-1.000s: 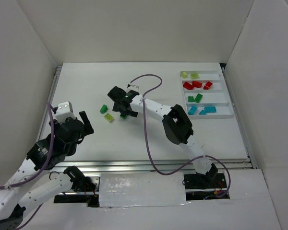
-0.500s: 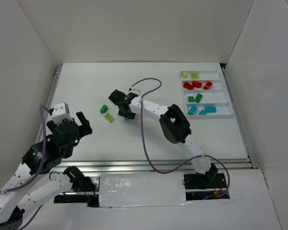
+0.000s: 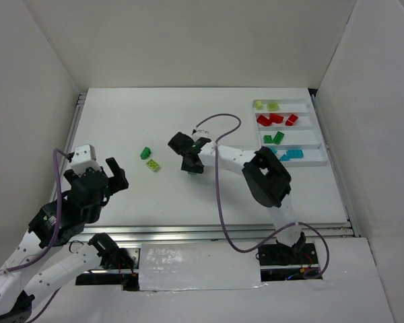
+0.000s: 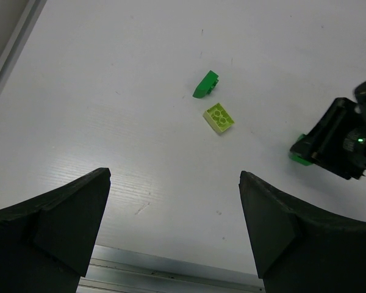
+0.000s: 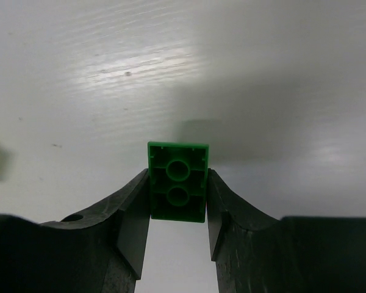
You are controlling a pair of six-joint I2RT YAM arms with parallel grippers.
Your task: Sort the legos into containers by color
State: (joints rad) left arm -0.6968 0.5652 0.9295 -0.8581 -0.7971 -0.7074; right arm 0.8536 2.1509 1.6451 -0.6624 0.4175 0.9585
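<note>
My right gripper will next swing outward and to the right in the top view, over the bare bottom of the tray section beside the green legos, because green legos share one section of the tray.
My right gripper is shut on a dark green brick, underside facing the camera, both fingers pressed on its sides just above the table. From above, that gripper hangs at mid-table, left of the white tray. The tray's compartments hold yellow-green, red, green and cyan legos. A green brick and a yellow-green brick lie loose on the table. My left gripper stands open near the front left, holding nothing.
White walls enclose the table on three sides. A metal rail runs along the near edge. A purple cable loops over the table beside the right arm.
My right gripper closed on the dark green brick and carried it a little to the right. My left arm drew back toward the front left corner, staying open.
</note>
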